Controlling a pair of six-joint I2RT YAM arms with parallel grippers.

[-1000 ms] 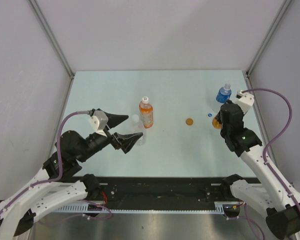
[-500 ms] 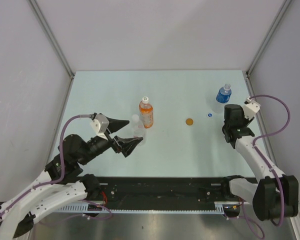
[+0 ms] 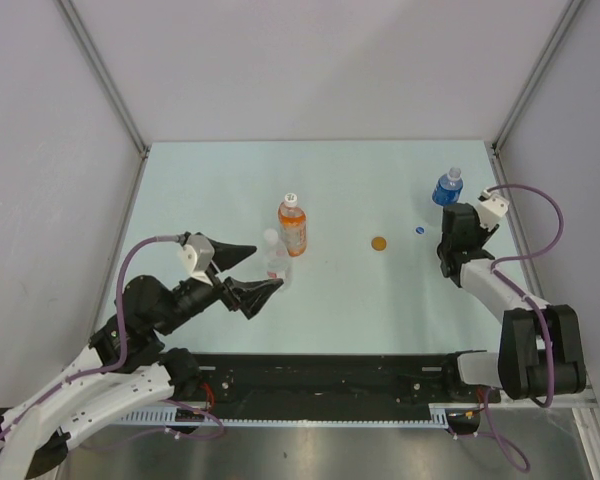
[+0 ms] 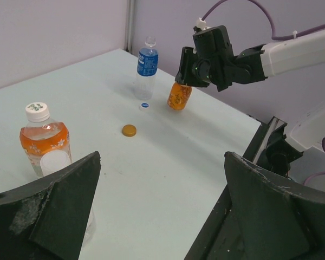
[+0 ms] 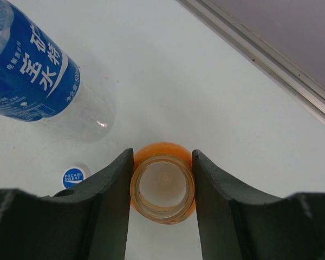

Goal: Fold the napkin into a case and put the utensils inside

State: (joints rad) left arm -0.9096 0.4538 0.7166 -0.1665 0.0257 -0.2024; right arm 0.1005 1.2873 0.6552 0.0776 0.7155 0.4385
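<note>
The tilted orange bottle has clear, bare table under it, so I need to move my right gripper slightly down beside the blue-labelled bottle and open it off the orange bottle's neck.
No napkin and no utensils show in any view. My right gripper (image 5: 162, 187) is shut on the neck of an uncapped orange bottle (image 5: 162, 150), one finger on each side of the open mouth. In the left wrist view that orange bottle (image 4: 179, 96) hangs slightly tilted under the right gripper (image 4: 190, 81) at the table's far right. In the top view the right gripper (image 3: 448, 243) hides it. My left gripper (image 3: 267, 265) stands wide open with nothing between its fingers, just left of a small clear bottle (image 3: 275, 262).
A capped orange bottle (image 3: 293, 225) stands mid-table beside the clear one. A blue-labelled bottle (image 3: 447, 187) stands just beyond the right gripper, its blue cap (image 3: 420, 231) lying beside it. An orange cap (image 3: 379, 243) lies between the two groups. Walls close three sides.
The right arm has swung its elbow in, away from the right edge, its gripper still shut on the orange bottle, which the wrist now covers from above. The left gripper has drifted slightly nearer, still open.
</note>
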